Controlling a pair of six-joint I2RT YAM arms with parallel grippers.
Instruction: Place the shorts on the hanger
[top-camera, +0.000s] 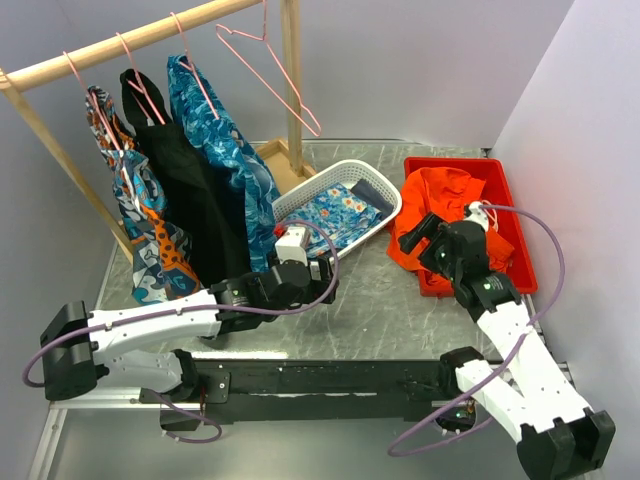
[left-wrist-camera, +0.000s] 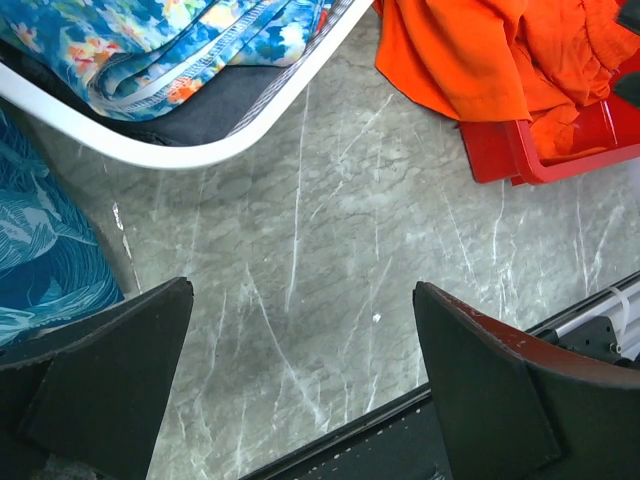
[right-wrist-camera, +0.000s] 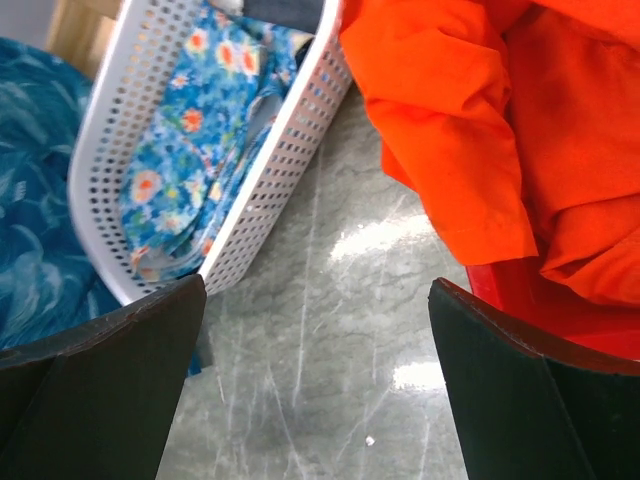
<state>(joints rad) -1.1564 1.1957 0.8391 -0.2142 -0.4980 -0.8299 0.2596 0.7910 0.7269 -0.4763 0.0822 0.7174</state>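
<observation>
I will next move my right gripper to the right in the top view and down onto the gathered waistband of the shorts, because it lies in the bin (top-camera: 515, 215) below on that side.
The orange shorts (top-camera: 440, 205) lie crumpled in a red bin (top-camera: 515, 215) at the right, one fold hanging over the bin's left edge. They also fill the top right of the left wrist view (left-wrist-camera: 480, 50) and the right wrist view (right-wrist-camera: 480, 120). An empty pink wire hanger (top-camera: 275, 75) hangs from the wooden rail at the back. My left gripper (top-camera: 322, 283) hovers open over bare table (left-wrist-camera: 300, 300), nothing between its fingers (left-wrist-camera: 490, 390). My right gripper (top-camera: 418, 238) is open just left of the shorts, over the table (right-wrist-camera: 318, 290), holding nothing.
A white perforated basket (top-camera: 385, 190) holding blue floral cloth sits between the rack and the bin. The wooden rail (top-camera: 130, 40) carries a black garment (top-camera: 205, 215) and patterned blue clothes on other pink hangers. A wall stands close on the right.
</observation>
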